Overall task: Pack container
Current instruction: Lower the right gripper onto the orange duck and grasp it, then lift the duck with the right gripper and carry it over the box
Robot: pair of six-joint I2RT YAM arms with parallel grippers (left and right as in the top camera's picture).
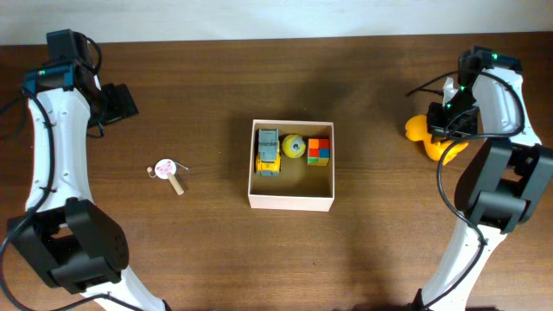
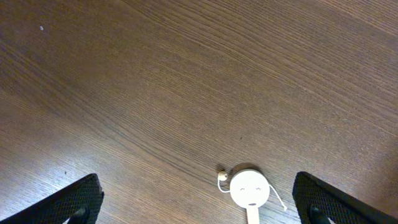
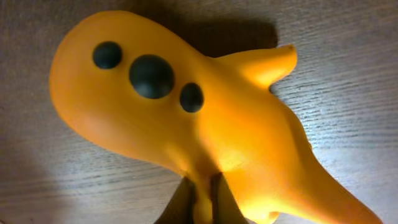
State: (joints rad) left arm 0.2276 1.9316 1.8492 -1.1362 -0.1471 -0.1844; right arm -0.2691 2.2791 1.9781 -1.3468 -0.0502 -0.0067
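My right gripper lifts next, carries the orange rubber toy left in the overhead view and releases it there, since the container's near part is empty.
The container, a shallow white-walled box with a tan inside, sits mid-table. In it lie a yellow-grey toy truck, a yellow-green ball and a coloured block cube. My right gripper is shut on an orange rubber toy with dark spots at the right; the wrist view shows its fingers pinching the toy just above the wood. My left gripper is open and empty at the far left, above a small white face-on-a-stick toy, which also shows in the overhead view.
Dark wood table. The table's far edge runs along the top of the overhead view. Both arm bases stand at the near corners.
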